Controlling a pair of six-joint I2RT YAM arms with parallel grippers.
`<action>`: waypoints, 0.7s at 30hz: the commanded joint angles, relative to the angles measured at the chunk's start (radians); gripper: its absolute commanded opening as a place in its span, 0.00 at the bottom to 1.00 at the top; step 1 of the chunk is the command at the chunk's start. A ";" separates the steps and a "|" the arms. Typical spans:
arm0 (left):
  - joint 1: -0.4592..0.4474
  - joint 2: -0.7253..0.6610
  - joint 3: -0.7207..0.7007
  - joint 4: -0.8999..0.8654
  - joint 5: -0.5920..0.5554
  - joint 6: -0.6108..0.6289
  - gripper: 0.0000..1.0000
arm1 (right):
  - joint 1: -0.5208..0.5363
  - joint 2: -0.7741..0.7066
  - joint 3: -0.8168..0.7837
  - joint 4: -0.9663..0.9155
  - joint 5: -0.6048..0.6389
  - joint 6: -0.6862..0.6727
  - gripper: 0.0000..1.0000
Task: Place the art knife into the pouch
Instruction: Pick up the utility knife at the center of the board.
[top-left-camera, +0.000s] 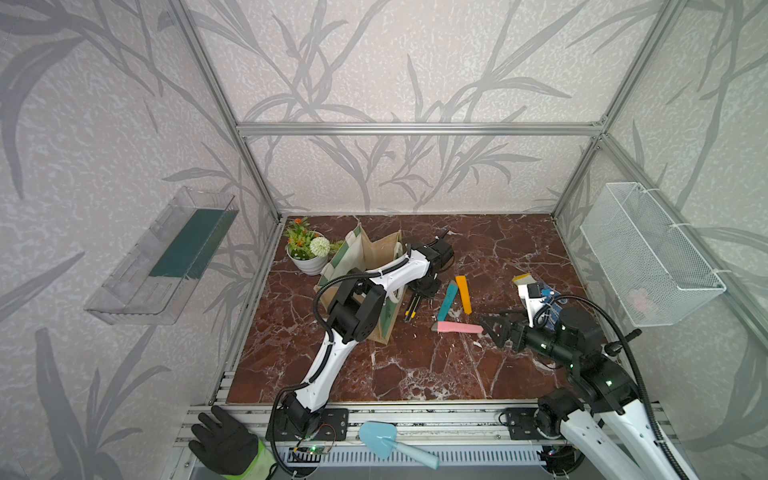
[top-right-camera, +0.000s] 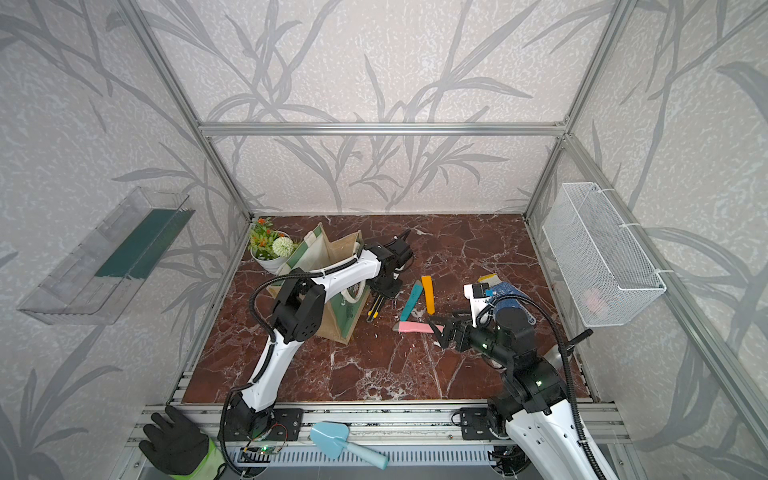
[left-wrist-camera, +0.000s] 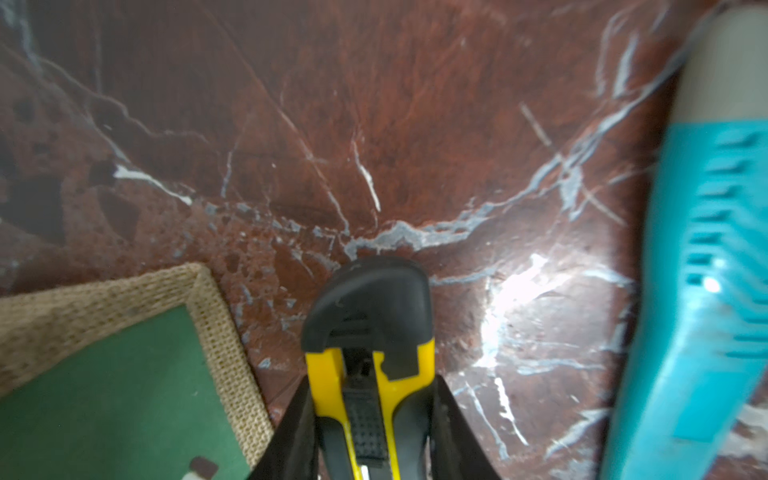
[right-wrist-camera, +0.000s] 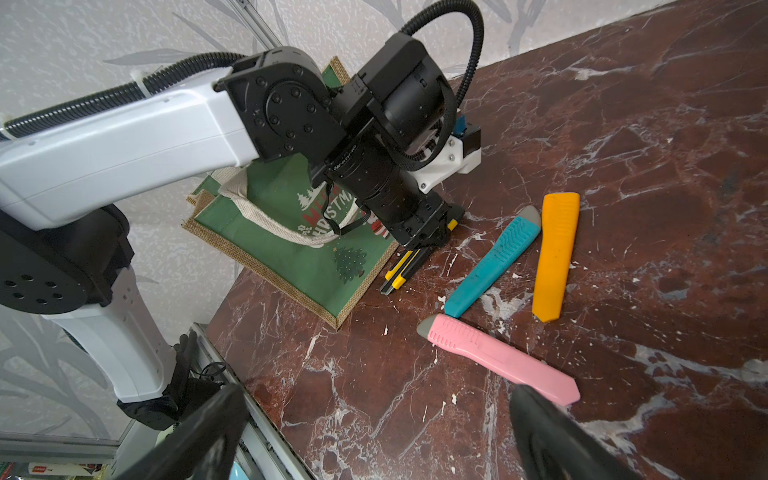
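The knife is below and beside the pouch's opening (top-left-camera: 365, 256), so my left gripper will lift it clear of the green panel, move over the opening and let go.
The art knife (left-wrist-camera: 368, 332), yellow and black, lies on the marble table beside the pouch (top-left-camera: 365, 253); it also shows as the knife (top-left-camera: 409, 309) in both top views and as the knife (right-wrist-camera: 397, 274) in the right wrist view. My left gripper (left-wrist-camera: 372, 386) is shut on the knife, with a black finger pressed against each of its sides. The pouch (right-wrist-camera: 291, 249) is tan jute with green panels and stands partly behind my left arm. My right gripper (right-wrist-camera: 374, 399) stands open by the end of a pink knife (right-wrist-camera: 498, 357) and holds nothing.
A teal knife (top-left-camera: 448, 300) and an orange knife (top-left-camera: 464, 294) lie right of the art knife. A flower pot (top-left-camera: 307, 249) stands left of the pouch. A white wire basket (top-left-camera: 648, 253) hangs on the right wall and a clear tray (top-left-camera: 166, 257) on the left wall.
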 joint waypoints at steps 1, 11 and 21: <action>-0.006 -0.076 0.063 -0.039 0.002 0.002 0.18 | -0.001 0.000 -0.008 0.001 0.012 0.010 0.99; -0.006 -0.201 0.210 -0.142 -0.023 0.022 0.16 | -0.001 -0.006 -0.015 0.009 0.019 0.016 0.99; -0.001 -0.299 0.409 -0.263 -0.120 0.043 0.16 | 0.000 0.007 -0.020 0.046 0.038 0.022 0.99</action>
